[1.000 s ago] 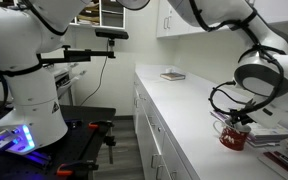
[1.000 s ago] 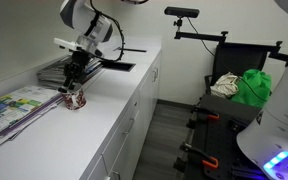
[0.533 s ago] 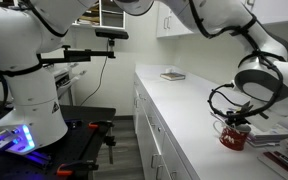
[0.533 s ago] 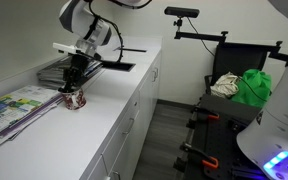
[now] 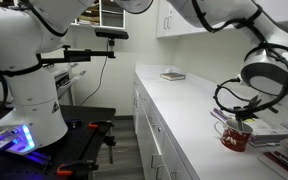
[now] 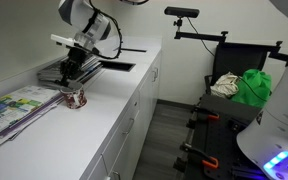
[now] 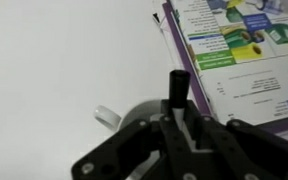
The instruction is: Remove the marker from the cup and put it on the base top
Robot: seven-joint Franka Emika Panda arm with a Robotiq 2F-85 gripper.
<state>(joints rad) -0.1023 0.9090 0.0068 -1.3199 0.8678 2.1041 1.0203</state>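
Note:
I will lift my gripper off the cup [image 5: 234, 139], past the handle, then down to release the marker on the bare, magazine-free countertop below.
The dark red cup [image 5: 234, 139] stands on the white countertop [image 5: 174, 100] beside a stack of magazines; it also shows in the other exterior view [image 6: 75, 99]. My gripper [image 5: 246, 113] hangs just above the cup [image 7: 134, 115], also seen from the far side [image 6: 72, 80]. In the wrist view its fingers [image 7: 177, 118] are shut on the dark marker [image 7: 178, 88], which stands upright between them over the cup's mouth. The marker's lower end is still inside the cup.
Colourful magazines [image 7: 234, 50] lie right next to the cup and spread along the counter [image 6: 14, 105]. A dark stack of books [image 6: 56, 72] sits behind the cup. A small flat object [image 5: 172, 76] lies farther down the countertop. White upper cabinets [image 5: 169, 15] hang above.
My gripper has risen a little above the cup, with the marker held in it. The cup has not moved.

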